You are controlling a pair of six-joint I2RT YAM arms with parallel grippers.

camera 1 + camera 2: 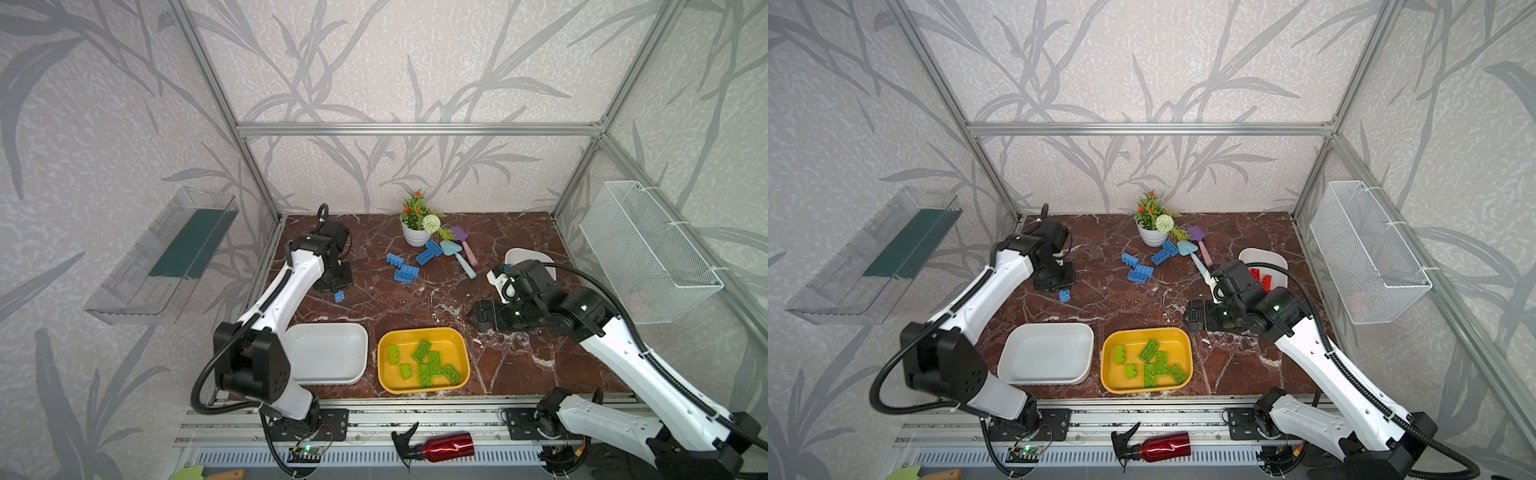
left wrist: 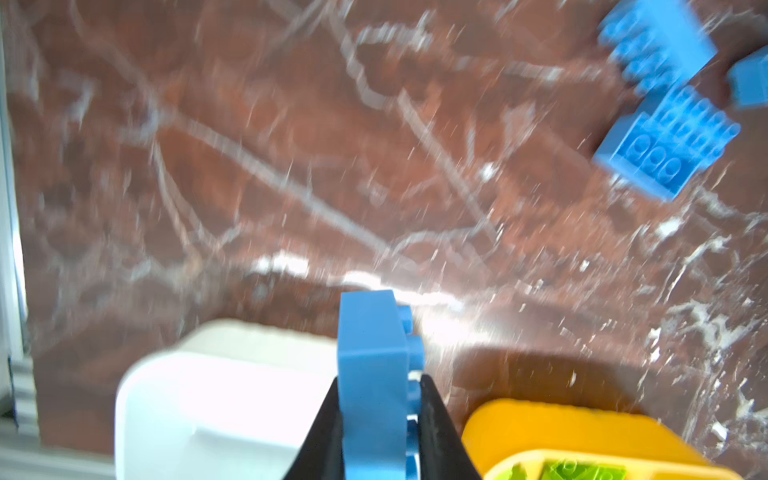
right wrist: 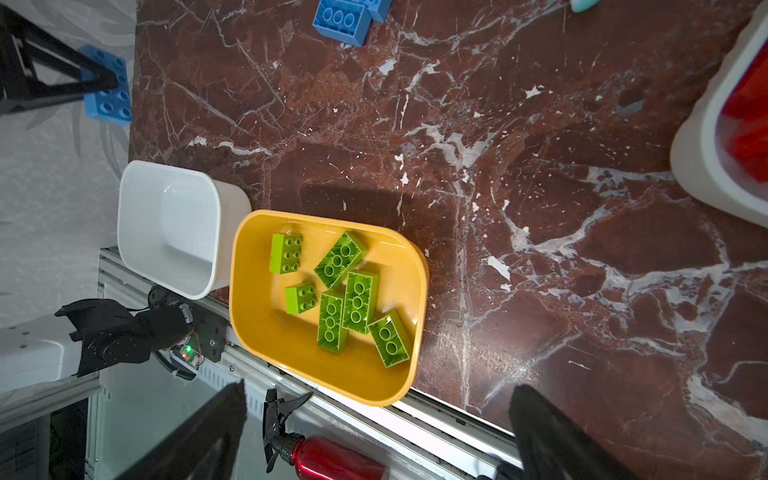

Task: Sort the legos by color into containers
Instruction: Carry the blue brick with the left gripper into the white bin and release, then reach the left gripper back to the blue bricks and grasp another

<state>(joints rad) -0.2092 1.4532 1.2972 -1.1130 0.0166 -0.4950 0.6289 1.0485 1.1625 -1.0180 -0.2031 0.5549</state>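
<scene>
My left gripper holds the blue lego and will move back and down into the empty white container (image 1: 328,353) (image 2: 240,452) to let it go, because the other containers already hold green and red.
My left gripper (image 2: 380,382) is shut on a blue lego (image 2: 370,353), held on edge at the table's left side (image 1: 339,296). Several more blue legos (image 1: 406,274) lie loose near the back middle. At the front, an empty white container (image 1: 328,353) sits beside a yellow container (image 1: 424,332) holding several green legos (image 1: 434,363). Another white container (image 1: 1262,253) at the back right holds red legos (image 1: 1260,279), partly behind my right arm. My right gripper (image 3: 376,392) hangs open and empty right of the yellow container (image 1: 471,318).
A white flower pot (image 1: 415,237) with a plant stands at the back, with pastel shovels (image 1: 459,253) beside it. A wire basket (image 1: 648,253) hangs on the right wall and a clear shelf (image 1: 166,257) on the left. A red spray bottle (image 1: 444,446) lies off the front rail.
</scene>
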